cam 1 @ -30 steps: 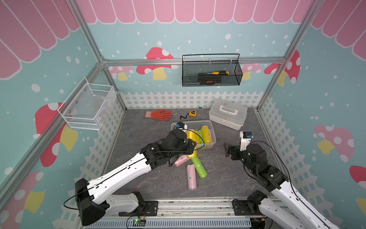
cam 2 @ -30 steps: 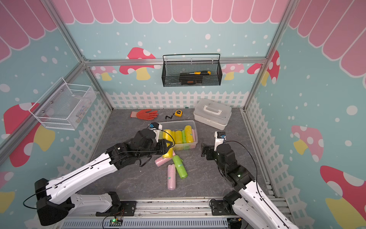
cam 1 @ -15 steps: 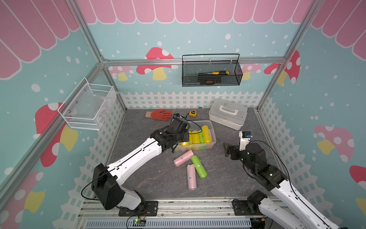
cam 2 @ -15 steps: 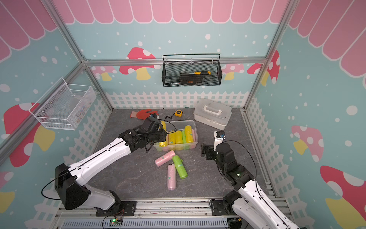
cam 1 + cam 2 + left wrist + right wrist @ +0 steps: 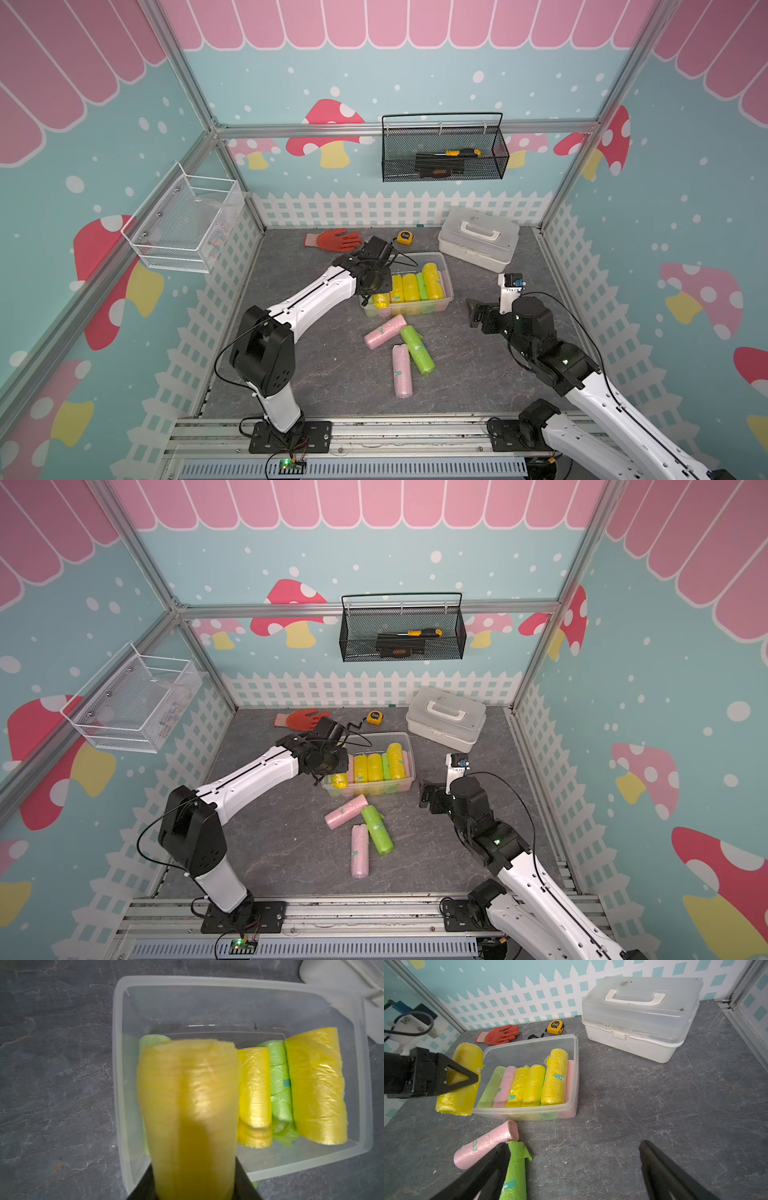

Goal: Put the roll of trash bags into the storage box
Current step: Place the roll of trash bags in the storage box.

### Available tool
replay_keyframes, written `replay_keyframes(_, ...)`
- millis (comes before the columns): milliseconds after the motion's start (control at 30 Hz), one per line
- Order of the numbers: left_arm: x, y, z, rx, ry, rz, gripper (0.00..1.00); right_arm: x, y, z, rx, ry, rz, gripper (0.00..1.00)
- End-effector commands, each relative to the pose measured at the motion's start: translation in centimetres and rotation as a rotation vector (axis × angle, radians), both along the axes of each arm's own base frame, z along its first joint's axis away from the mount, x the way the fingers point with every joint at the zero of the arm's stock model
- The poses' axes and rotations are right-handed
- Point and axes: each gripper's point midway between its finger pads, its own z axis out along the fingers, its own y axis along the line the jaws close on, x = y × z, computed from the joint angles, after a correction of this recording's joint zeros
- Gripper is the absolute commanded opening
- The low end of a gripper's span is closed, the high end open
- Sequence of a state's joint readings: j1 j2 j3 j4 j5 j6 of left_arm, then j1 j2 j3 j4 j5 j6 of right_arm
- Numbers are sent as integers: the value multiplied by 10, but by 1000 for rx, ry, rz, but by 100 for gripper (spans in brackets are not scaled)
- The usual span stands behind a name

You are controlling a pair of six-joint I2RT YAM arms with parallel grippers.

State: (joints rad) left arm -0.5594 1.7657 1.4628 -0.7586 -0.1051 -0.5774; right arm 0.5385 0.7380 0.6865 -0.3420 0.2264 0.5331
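Observation:
The yellow roll already hangs over the open box (image 5: pixel 445 270), so the robot's left gripper needs to go down inside next and let go of the roll onto the green and pink end rolls.
The storage box (image 5: pixel 445 270) (image 5: pixel 410 752) is a clear tub in mid-floor with several yellow, green and pink rolls lying in it. My left gripper (image 5: pixel 376 286) (image 5: pixel 328 766) (image 5: pixel 193 1186) is shut on a yellow roll of trash bags (image 5: pixel 187 1105) (image 5: pixel 464 1064) (image 5: pixel 381 300), held over the box's left end (image 5: pixel 118 1064). Two pink rolls (image 5: pixel 384 332) (image 5: pixel 402 370) and a green roll (image 5: pixel 417 349) (image 5: pixel 515 1169) lie on the floor in front of the box. My right gripper (image 5: pixel 575 1145) (image 5: pixel 471 311) is open and empty, low over the floor to the right of them.
A white case with a handle (image 5: pixel 478 241) stands behind the box to the right. An orange glove (image 5: pixel 332 240) and a yellow tape measure (image 5: pixel 405 237) lie by the back wall. A black mesh basket (image 5: pixel 444 153) and a white wire basket (image 5: pixel 183 224) hang on the walls.
My left arm has brought the yellow roll down over the box's left end. The right arm has not moved.

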Motion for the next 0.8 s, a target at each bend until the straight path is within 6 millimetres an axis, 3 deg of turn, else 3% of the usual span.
replay_keyframes(0, 9, -13, 11, -18, -23, -62, 0, 1, 2, 9, 18, -4, 3, 99)
replay_keyframes(233, 22, 11, -13, 11, 37, -4, 0, 2, 3, 7, 17, 3, 5, 99)
replay_keyframes(533, 29, 15, -50, 75, 149, -14, 0, 3, 6, 5, 14, 16, 12, 98)
replay_keyframes(767, 30, 20, -65, 124, 196, -6, 0, 5, 8, 1, 10, 30, 14, 98)
